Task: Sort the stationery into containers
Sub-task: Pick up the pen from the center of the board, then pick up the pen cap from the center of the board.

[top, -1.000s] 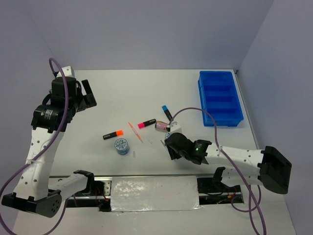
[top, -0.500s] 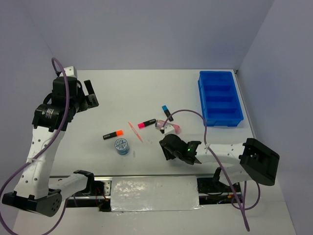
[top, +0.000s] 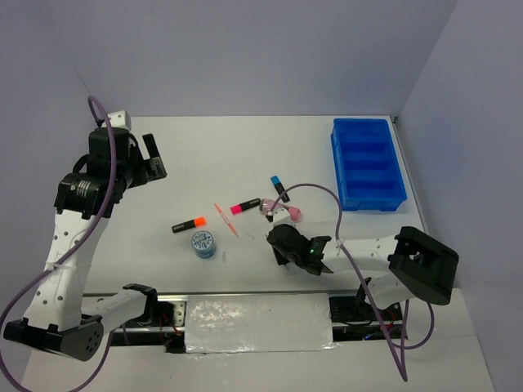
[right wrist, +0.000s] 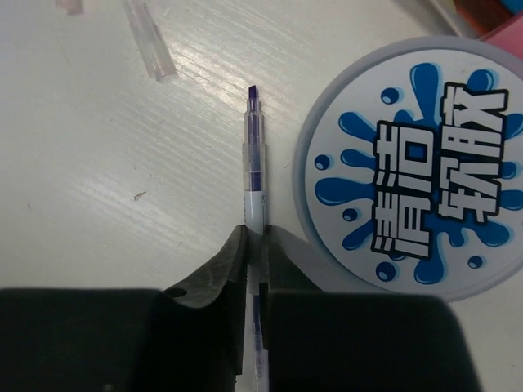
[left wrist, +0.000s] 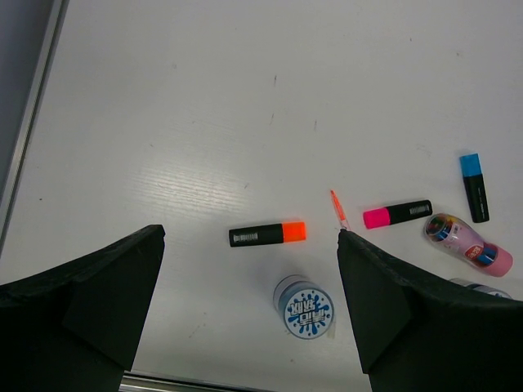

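I next need to lower my left gripper rightward in the top view onto the clear pen cap; the white pen's purple tip is bare.
In the right wrist view my right gripper (right wrist: 256,237) is shut on a thin white pen (right wrist: 255,175) with a purple tip, low over the table. A blue-white patterned disc (right wrist: 417,171) lies just to its right. From above, the right gripper (top: 283,243) sits below the pink patterned tube (top: 283,211). My left gripper (top: 149,159) hangs open, high at the left. Below it lie the orange-capped highlighter (left wrist: 267,234), another disc (left wrist: 304,305), the pink-capped highlighter (left wrist: 397,215), the blue-capped highlighter (left wrist: 475,187) and a thin orange pen (left wrist: 337,209). The blue tray (top: 368,163) stands at the far right.
A clear pen cap (right wrist: 149,51) lies on the table ahead of the held pen. The right arm's purple cable (top: 323,189) loops over the table between the tube and the tray. Walls close the table's back and sides.
My right gripper has shut on the thin pen. The right arm's elbow has swung left and farther back. The left arm has barely moved.
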Robot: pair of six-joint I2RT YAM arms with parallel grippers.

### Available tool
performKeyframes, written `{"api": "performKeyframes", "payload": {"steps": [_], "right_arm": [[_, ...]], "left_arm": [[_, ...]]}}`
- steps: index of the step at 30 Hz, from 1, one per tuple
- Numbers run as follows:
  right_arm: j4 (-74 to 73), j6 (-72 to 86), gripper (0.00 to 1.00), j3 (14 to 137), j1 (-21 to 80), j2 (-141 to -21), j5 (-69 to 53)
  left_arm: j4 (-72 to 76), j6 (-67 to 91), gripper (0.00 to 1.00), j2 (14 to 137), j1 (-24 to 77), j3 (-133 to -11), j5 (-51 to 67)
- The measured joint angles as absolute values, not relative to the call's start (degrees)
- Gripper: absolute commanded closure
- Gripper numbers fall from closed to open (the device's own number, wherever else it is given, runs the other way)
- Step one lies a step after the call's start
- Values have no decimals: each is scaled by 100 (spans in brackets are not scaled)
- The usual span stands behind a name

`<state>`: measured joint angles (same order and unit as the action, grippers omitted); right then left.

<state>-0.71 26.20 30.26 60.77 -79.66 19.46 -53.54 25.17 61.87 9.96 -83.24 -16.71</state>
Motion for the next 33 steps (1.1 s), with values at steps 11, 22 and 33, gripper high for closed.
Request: {"api": "performKeyframes", "payload": {"steps": [11,22,33], "right_arm": [[-958,2827,100,3286,6438,-7238,1653],[-3046,2947,100,5964,6462,-5448,2512],[-5553,3874,100,6178,6460,-4493,2965]], "left_arm": [[-5513,2733,1,6525,996,-8576,-1481],[-5461,4552,3,8047,2488,-8980,-1457],[-5561,6528,14,9426,4589,-8989,-2333]]}}
